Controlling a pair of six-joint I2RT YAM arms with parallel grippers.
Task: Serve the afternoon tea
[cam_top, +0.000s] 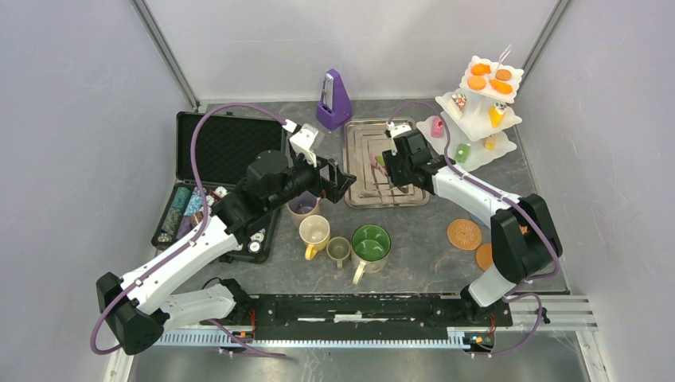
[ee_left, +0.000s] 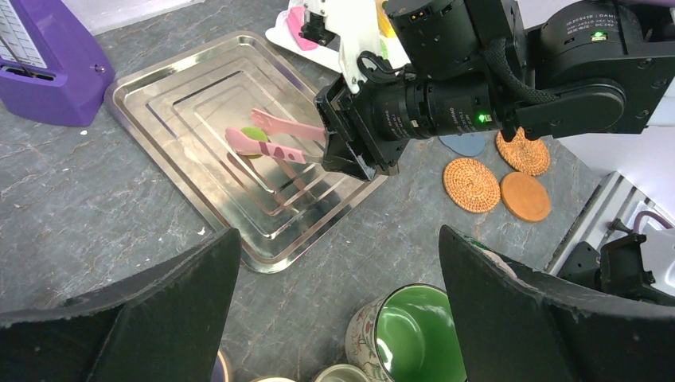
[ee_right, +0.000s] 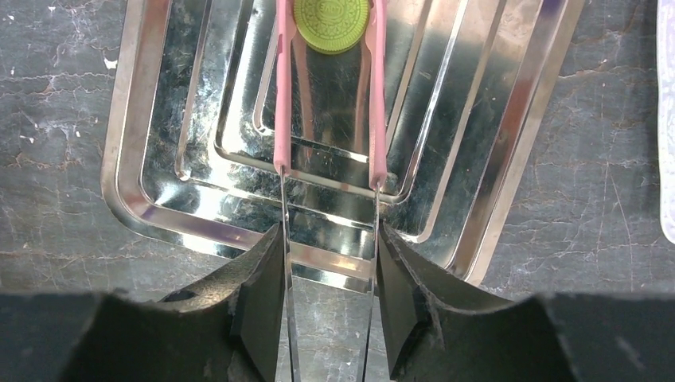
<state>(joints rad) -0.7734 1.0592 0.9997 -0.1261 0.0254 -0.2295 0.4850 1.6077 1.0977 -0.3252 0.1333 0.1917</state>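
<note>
The orange pastries on the white stand's top shelf have space between them, so the robot's right gripper should next lift up and outward over it and let go of the green pastry.
My right gripper is shut on metal tongs with pink tips. The tips stand on either side of a round green pastry lying on the steel tray. From above, this gripper is over the tray. My left gripper is open and empty high above the table, by the tray's left edge. The mauve, yellow, olive and big green mugs stand grouped in front. The white tiered stand holds orange, pink and green pastries. Cork coasters lie at the right.
A purple metronome stands behind the tray. An open black case with poker chips lies at the left. The arms are apart, the left gripper by the tray's left edge and the right one over the tray. Grey walls close the sides.
</note>
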